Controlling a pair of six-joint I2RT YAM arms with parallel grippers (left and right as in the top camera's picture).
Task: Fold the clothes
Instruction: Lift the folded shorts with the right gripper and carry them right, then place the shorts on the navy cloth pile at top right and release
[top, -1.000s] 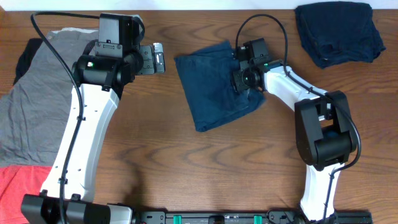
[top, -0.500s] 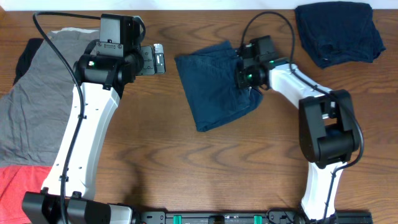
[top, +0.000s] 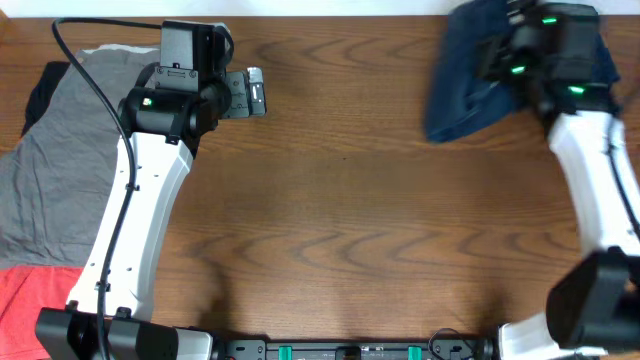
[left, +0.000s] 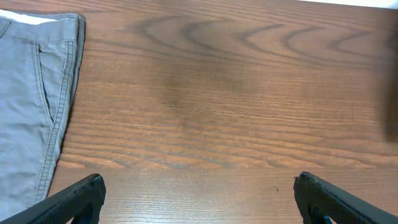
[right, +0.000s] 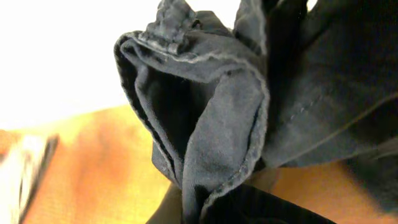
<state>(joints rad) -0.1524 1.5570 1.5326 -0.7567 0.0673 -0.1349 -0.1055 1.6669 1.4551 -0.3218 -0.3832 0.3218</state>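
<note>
The other navy garment lies below on the right in the overhead view, so my right gripper will go to that side next and down to let go.
My right gripper (top: 510, 62) is shut on the folded navy garment (top: 465, 80) and holds it lifted at the table's back right; the frame is blurred there. In the right wrist view the navy garment (right: 205, 118) hangs bunched right at the jaws. The other navy garment at the back right corner is mostly hidden behind my right arm. My left gripper (top: 250, 95) is open and empty at the back left, beside the grey garment (top: 60, 150). In the left wrist view the grey garment (left: 28, 93) lies left of the open fingers (left: 199, 199).
A red garment (top: 25, 310) lies at the front left under the grey one, and a black one (top: 40, 85) shows at the far left. Bare wooden table (top: 350, 220) fills the middle.
My right gripper has lifted the folded navy garment off the table's middle and swung it fast to the back right. The left arm has not moved.
</note>
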